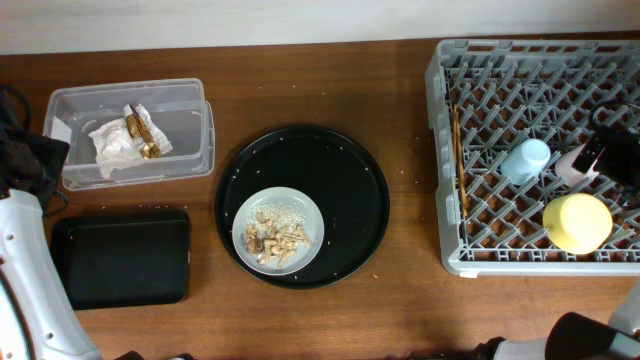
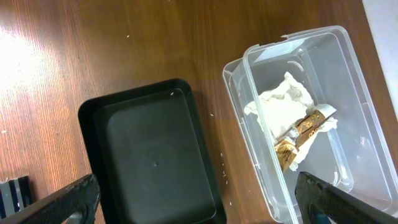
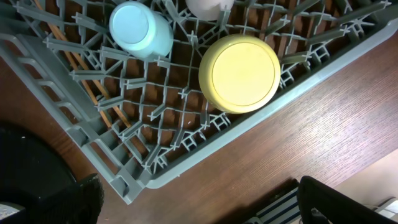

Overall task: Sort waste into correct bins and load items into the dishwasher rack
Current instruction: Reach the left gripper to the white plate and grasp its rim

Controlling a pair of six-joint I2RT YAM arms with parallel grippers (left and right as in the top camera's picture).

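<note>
The plate is below my left gripper, right in the overhead view, so I next cross and lower onto its rack-side rim (image 1: 321,235), clear of scraps.
The clear box (image 1: 190,135) holds white-silver and gold wrappers (image 1: 128,138), which also show in the left wrist view (image 2: 292,118). The flat black tray (image 1: 120,258) is bare inside. The pale grey plate (image 1: 310,215) carries beige-brown food scraps (image 1: 275,238). The dishwasher rack (image 1: 445,150) holds the light-blue cup (image 1: 526,160), the pink cup (image 1: 574,163), the upturned yellow bowl (image 1: 577,222) and the chopsticks (image 1: 460,160). My left gripper (image 2: 196,186) is open and empty above the flat tray and the box. My right gripper (image 3: 199,186) is open and empty over the table by the rack's front corner.
The plate sits on a large round black tray (image 1: 355,170) in the middle. Crumbs are scattered on the wooden table around it. A dark arm part (image 1: 615,150) partly covers the pink cup. Arm links show at the left and bottom right edges.
</note>
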